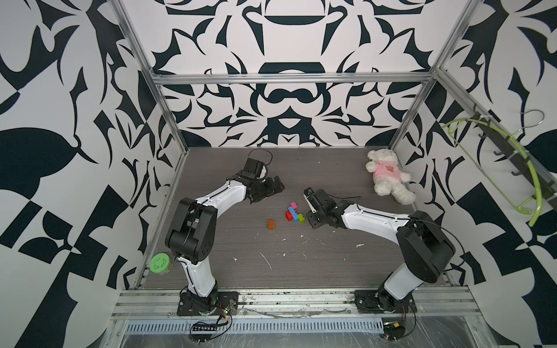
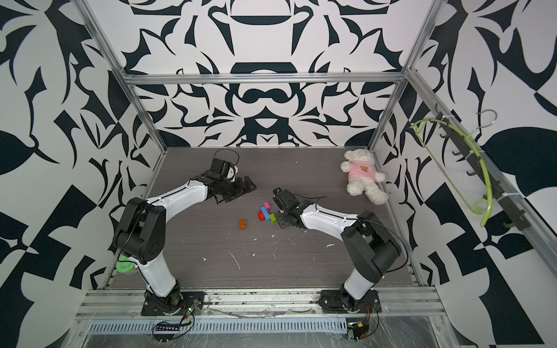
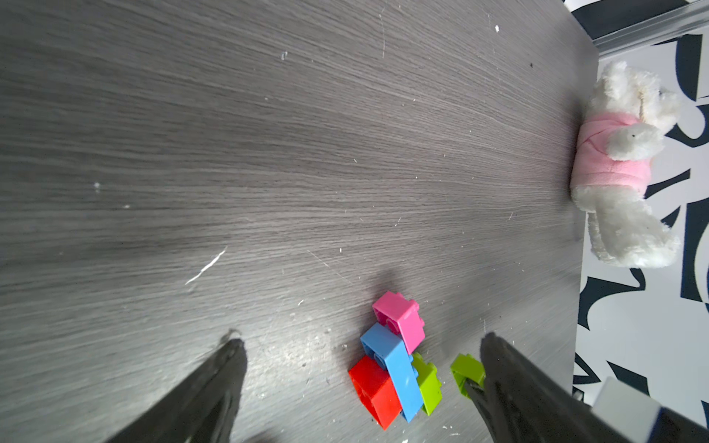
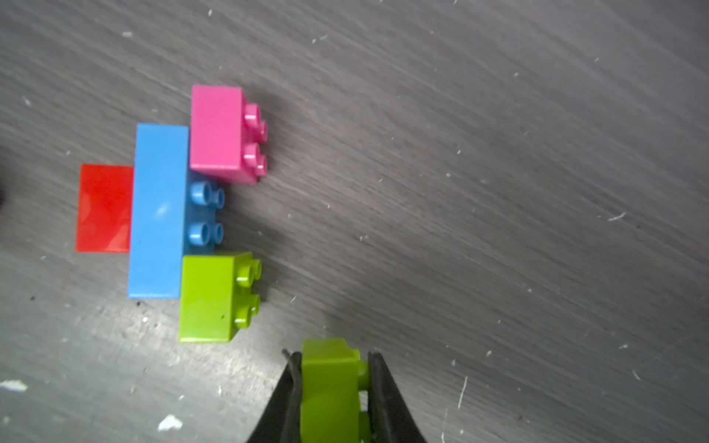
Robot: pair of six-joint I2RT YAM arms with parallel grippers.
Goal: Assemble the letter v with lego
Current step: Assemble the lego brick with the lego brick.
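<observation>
My right gripper should next lower and release the second lime green brick on the bare, clear tabletop (image 4: 276, 342) beside the cluster's green end.
A joined lego cluster (image 1: 293, 212) lies mid-table on its side: a pink brick (image 4: 216, 130), a long blue brick (image 4: 159, 211), a red brick (image 4: 103, 209) and a lime green brick (image 4: 207, 299). My right gripper (image 4: 333, 356) is shut on a second lime green brick (image 4: 330, 383), close beside the cluster's green end and apart from it. An orange brick (image 1: 272, 224) lies alone, front-left of the cluster. My left gripper (image 1: 271, 191) hangs wide open behind and left of the cluster, holding nothing. In the left wrist view the cluster (image 3: 395, 368) shows between its fingers (image 3: 230, 360).
A white teddy bear (image 1: 388, 176) in a pink shirt lies at the back right corner. A green-lidded jar (image 1: 159, 263) stands at the table's left edge by the left arm's base. Metal frame posts and patterned walls close in the table.
</observation>
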